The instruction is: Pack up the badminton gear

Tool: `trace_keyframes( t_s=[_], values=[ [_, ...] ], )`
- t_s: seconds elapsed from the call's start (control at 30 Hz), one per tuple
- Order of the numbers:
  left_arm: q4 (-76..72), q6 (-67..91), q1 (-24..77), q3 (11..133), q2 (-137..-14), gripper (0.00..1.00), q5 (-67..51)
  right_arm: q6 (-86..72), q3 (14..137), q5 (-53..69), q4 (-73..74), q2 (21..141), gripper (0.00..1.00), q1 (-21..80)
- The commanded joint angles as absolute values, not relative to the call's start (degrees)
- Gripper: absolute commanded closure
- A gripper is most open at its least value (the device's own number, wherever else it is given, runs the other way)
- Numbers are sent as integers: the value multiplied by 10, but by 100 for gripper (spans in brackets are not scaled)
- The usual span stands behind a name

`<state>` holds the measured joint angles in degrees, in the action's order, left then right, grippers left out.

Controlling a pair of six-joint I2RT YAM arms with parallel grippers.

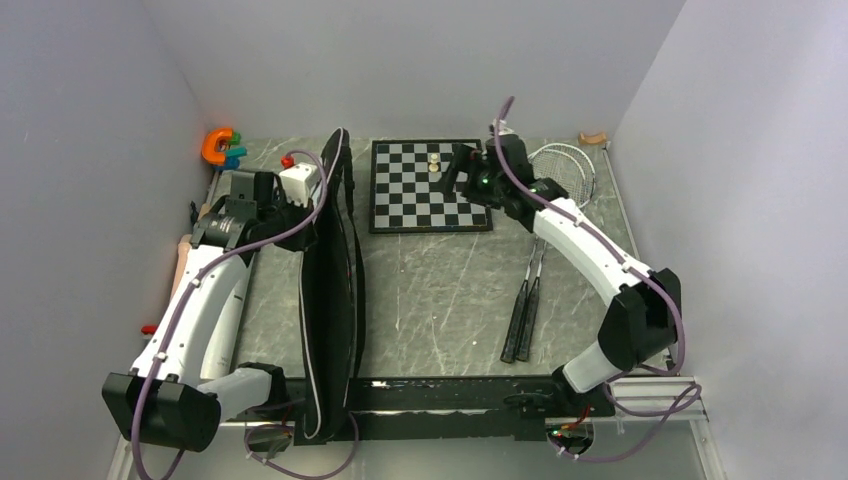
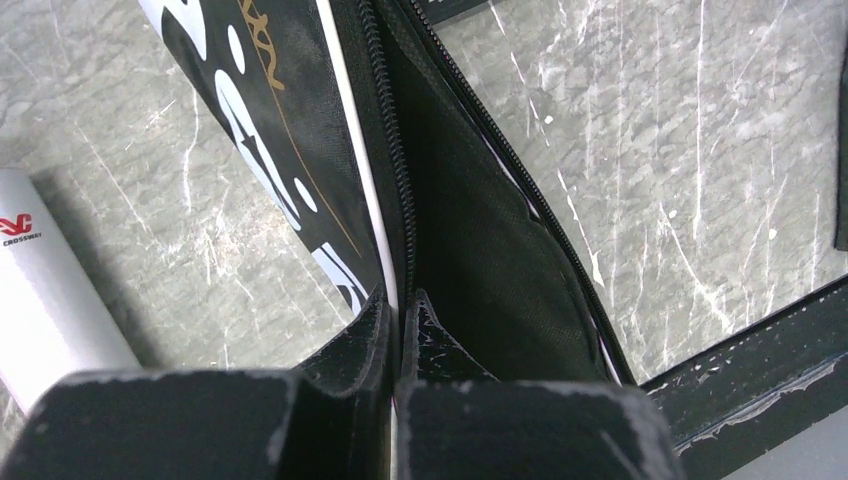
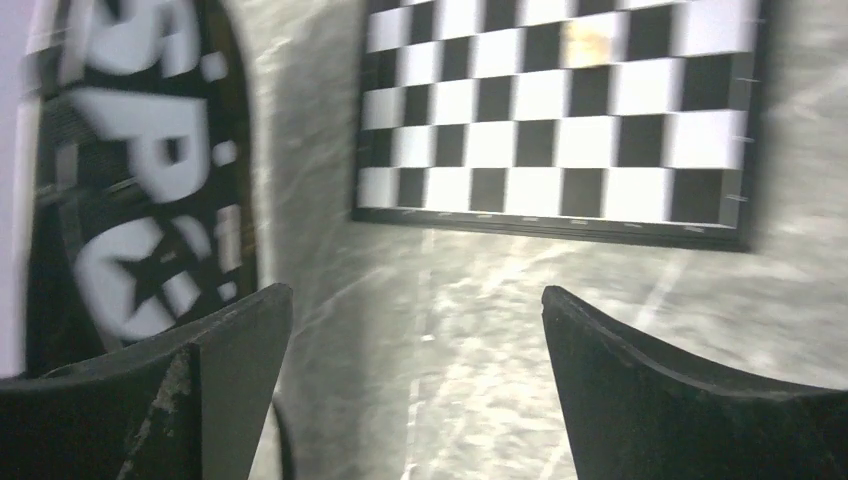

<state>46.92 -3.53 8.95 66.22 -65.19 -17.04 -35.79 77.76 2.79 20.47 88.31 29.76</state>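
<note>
I should next swing my right gripper back and down, off the chessboard (image 1: 420, 195) and onto the stem of the racket farther from the bag, because the bag is already wide open.
The black SPORT bag (image 1: 333, 300) lies lengthwise left of centre, its zip open. My left gripper (image 1: 318, 195) is shut on the bag's zipped edge near its far end; the left wrist view shows the fingers (image 2: 365, 335) pinching the white-piped rim of the bag (image 2: 470, 230). A white tube (image 2: 45, 300) lies left of the bag. Two rackets (image 1: 528, 300) lie side by side at the right, heads (image 1: 565, 170) at the back. My right gripper (image 1: 452, 176) hangs open and empty over the chessboard (image 1: 420, 195); the bag (image 3: 150, 200) shows at its left. I see no shuttlecock for certain.
A small pale object (image 1: 434, 161) stands on the chessboard (image 3: 560, 110). An orange and blue toy (image 1: 222, 147) sits back left, a beige rod (image 1: 183, 262) along the left wall, a beige item (image 1: 594, 138) back right. A black base plate (image 1: 450, 398) runs along the near edge.
</note>
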Motion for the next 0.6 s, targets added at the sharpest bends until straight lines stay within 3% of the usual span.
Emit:
trace_keyframes(
  t_s=[0.0, 0.27, 0.47, 0.57],
  values=[
    [466, -11, 89, 693, -655, 100, -159, -388, 736, -40, 291, 876, 0, 243],
    [462, -15, 89, 692, -659, 100, -150, -435, 677, -212, 391, 907, 2, 167],
    [461, -19, 89, 688, -652, 100, -144, -450, 652, -284, 379, 908, 11, 111],
    [461, -21, 89, 689, -651, 100, -146, -445, 643, -287, 353, 915, 20, 86]
  ],
)
